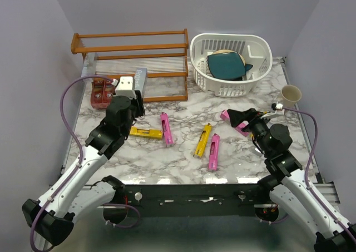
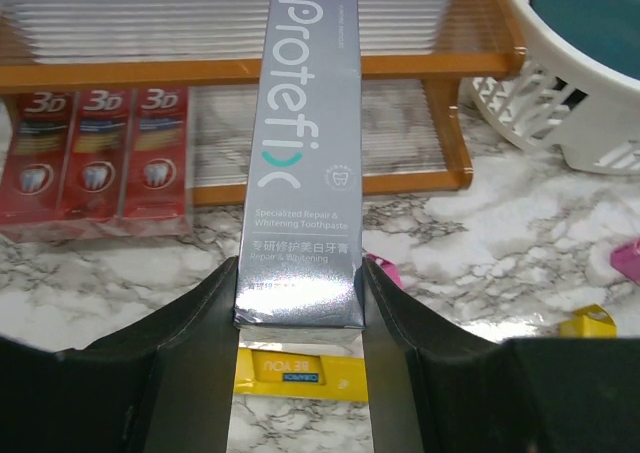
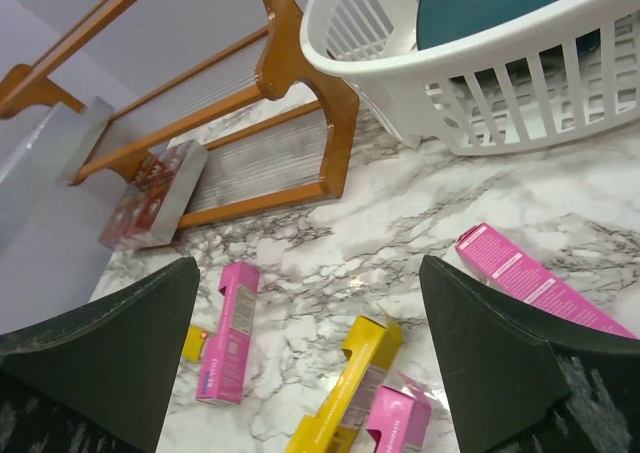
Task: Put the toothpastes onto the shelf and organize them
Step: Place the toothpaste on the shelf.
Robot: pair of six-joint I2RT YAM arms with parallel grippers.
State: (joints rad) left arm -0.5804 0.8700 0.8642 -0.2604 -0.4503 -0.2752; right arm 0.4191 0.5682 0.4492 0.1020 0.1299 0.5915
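My left gripper is to move outward and to the left in the top view, onto the bare slats of the shelf above the red toothpastes, because carton space is open.
My left gripper [image 2: 300,313] is shut on the near end of a silver-grey toothpaste carton [image 2: 305,153], which points toward the orange-brown shelf [image 2: 240,70]. In the top view that left gripper [image 1: 135,96] holds the silver carton [image 1: 141,78] in front of the shelf [image 1: 130,40]. Three red toothpastes [image 2: 95,153] lie side by side at the left of the shelf's lower tier. My right gripper [image 3: 310,303] hangs open and empty above the table, right beside a pink carton [image 3: 540,288]. Loose on the marble lie a pink carton [image 1: 166,129], a yellow one [image 1: 202,140], another pink [image 1: 213,152] and a second yellow [image 1: 146,132].
A white slotted basket [image 1: 231,63] holding a teal object stands right of the shelf. A beige cup [image 1: 291,95] sits near the table's right edge. Grey walls close in the left, back and right sides.
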